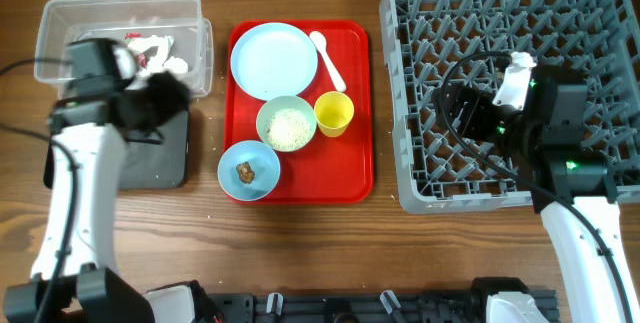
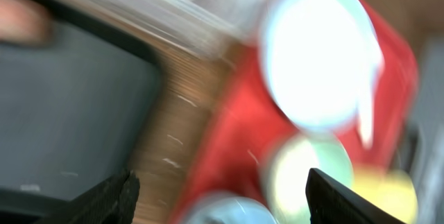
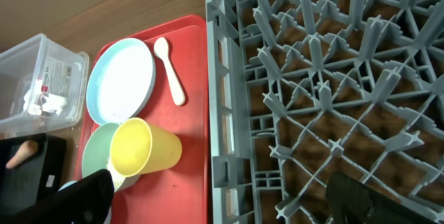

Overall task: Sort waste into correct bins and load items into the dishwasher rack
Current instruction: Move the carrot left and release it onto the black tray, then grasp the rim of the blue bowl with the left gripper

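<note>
The brown lump is still inside the blue bowl, so the robot's left gripper will next move down onto the blue bowl's rim facing away [image 1: 278, 171] [image 2: 270, 215] from the black tray.
The clear tub [image 1: 120, 18] at the far left holds crumpled white paper [image 1: 165, 53] and a red wrapper [image 1: 137, 55]. The black tray [image 1: 165, 158] lies in front of it; an orange-brown stick [image 3: 21, 153] lies in it. On the red serving tray [image 1: 350, 163] are the pale blue plate [image 1: 273, 60], white spoon [image 1: 328, 60], yellow cup [image 1: 334, 113], green bowl [image 1: 287, 124] with rice, and blue bowl [image 1: 249, 170] with a brown lump. My left gripper [image 2: 222, 203] is open and empty over the black tray's far edge; its view is blurred. My right gripper [image 3: 229, 203] is open and empty over the grey rack [image 1: 520, 83].
The rack fills the right side of the table and holds nothing that I can see. Bare wood lies between the black tray and the red tray, and along the front edge. The right arm's cables cross the rack.
</note>
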Motion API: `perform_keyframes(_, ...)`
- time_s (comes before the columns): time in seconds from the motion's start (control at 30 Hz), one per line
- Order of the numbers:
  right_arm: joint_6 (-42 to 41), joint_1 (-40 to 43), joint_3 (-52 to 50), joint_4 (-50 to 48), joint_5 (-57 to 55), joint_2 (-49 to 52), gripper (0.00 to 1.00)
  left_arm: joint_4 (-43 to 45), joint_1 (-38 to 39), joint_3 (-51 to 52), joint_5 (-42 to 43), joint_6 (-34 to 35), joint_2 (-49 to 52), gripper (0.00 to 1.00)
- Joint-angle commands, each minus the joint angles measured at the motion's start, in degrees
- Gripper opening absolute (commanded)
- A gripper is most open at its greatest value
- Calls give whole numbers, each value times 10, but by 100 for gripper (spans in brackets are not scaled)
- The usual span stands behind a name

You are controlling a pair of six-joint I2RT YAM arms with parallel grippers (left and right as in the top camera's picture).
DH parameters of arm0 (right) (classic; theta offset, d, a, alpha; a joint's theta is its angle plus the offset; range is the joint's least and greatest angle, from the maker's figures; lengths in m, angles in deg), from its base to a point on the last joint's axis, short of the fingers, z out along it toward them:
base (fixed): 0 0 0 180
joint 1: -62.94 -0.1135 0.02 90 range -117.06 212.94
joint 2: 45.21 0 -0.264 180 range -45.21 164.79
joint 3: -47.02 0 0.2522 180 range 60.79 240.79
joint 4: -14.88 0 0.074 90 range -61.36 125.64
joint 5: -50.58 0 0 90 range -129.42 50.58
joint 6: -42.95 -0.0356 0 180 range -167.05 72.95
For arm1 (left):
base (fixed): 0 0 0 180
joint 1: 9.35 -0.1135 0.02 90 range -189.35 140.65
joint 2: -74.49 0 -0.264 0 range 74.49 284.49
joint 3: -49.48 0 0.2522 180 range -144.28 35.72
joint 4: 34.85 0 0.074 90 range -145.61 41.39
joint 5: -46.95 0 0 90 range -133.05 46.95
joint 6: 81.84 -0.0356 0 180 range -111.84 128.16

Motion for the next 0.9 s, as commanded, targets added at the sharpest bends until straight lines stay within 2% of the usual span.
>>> perform_keyframes(0.0, -4, -3, 10, -2, 10, 5, 100, -44, 137, -5, -3, -81, 4, 78)
perform_keyframes(0.13, -4, -3, 10, -2, 11, 5, 100, -65, 287, -4, -66, -92, 44, 75)
perform_keyframes(0.23, -4, -3, 10, -2, 11, 5, 100, -66, 352, -4, -81, -92, 78, 72)
perform_keyframes(0.3, -4, -3, 10, -1, 11, 5, 100, -70, 378, -4, -81, -90, 101, 65)
perform_keyframes(0.37, -4, -3, 10, 2, 11, 5, 100, -83, 393, -3, -92, -82, 125, 56)
perform_keyframes(0.43, -4, -3, 10, 3, 11, 5, 100, -85, 397, 7, -120, -56, 144, 55)
perform_keyframes(0.57, -4, -3, 10, 5, 11, 5, 100, -80, 396, 12, -130, -56, 158, 50)
perform_keyframes(0.63, -4, -3, 10, 7, 11, 5, 100, -80, 396, 13, -137, -51, 161, 44)
perform_keyframes(0.73, -4, -3, 10, 11, 11, 5, 100, -78, 396, 23, -173, -6, 162, 40)
perform_keyframes(0.87, -4, -3, 10, 11, 11, 5, 100, -38, 396, 65, -177, 30, 163, 30)
